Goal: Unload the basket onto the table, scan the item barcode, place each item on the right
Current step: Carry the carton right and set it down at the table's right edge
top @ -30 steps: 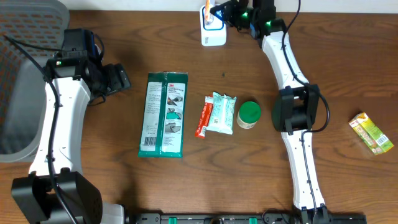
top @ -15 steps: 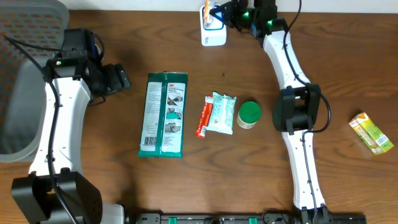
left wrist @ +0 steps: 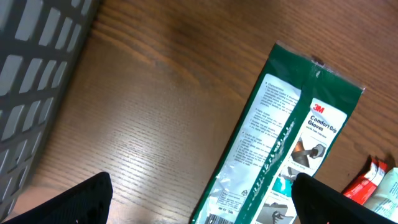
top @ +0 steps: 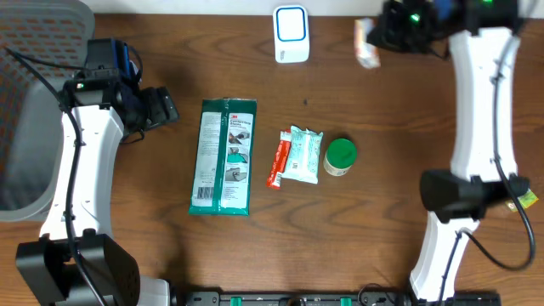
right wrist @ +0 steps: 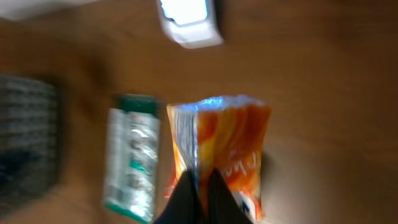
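Note:
The orange packet goes to the yellow-green box's side next, where the table lies clear. My right gripper swings away from the scanner [top: 290, 32], back and down, to bring it.
My right gripper [top: 387, 32] is shut on an orange snack packet [top: 366, 42] and holds it above the table's back edge, right of the white barcode scanner [top: 290, 32]. In the blurred right wrist view the packet [right wrist: 230, 143] hangs pinched between the dark fingers of the gripper [right wrist: 200, 193], with the scanner [right wrist: 186, 18] beyond it. My left gripper [top: 161, 109] stands open at the left, nothing between its fingers. In the left wrist view, that gripper [left wrist: 202, 205] hovers over the edge of a green 3M glove pack [left wrist: 292, 149].
The green glove pack [top: 223, 156] lies left of centre. A red packet [top: 277, 161], a teal packet [top: 303, 154] and a green-lidded jar [top: 341, 156] sit mid-table. A yellow-green box [top: 527, 197] is partly behind the right arm. A grey basket [top: 34, 102] stands far left.
My right arm has swung quickly to the right, carrying the orange packet away from in front of the scanner. The left arm has not moved.

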Robot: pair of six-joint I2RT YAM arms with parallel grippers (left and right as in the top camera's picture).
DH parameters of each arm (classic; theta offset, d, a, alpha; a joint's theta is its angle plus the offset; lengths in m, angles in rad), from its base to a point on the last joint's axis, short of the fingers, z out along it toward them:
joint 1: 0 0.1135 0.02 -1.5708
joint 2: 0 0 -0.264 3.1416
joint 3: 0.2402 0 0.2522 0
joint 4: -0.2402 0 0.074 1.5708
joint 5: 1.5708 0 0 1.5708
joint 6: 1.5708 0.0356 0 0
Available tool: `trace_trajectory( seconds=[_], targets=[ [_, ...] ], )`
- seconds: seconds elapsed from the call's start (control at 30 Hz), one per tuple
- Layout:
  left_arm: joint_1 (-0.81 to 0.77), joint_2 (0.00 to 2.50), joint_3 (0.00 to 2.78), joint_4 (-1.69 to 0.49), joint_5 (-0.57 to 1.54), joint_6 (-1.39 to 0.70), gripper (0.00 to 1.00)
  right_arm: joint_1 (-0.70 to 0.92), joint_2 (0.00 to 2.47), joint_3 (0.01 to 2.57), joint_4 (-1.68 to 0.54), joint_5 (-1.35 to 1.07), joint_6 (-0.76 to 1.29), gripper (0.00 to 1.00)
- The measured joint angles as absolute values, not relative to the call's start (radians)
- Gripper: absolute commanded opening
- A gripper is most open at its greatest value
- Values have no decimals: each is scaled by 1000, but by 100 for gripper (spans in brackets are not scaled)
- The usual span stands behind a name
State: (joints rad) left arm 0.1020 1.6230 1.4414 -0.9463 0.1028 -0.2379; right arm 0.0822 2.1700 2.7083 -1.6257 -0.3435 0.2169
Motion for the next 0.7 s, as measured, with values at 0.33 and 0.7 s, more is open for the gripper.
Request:
trace_trajectory(
  seconds=[0.33, 0.7],
  targets=[
    [102, 1623, 1441, -946, 102, -238, 92, 4, 2193, 2486, -1654, 83, 199, 1],
    [102, 1623, 1441, -946, 103, -238, 93, -187, 2210, 2027, -1360, 248, 224, 1]
  ],
)
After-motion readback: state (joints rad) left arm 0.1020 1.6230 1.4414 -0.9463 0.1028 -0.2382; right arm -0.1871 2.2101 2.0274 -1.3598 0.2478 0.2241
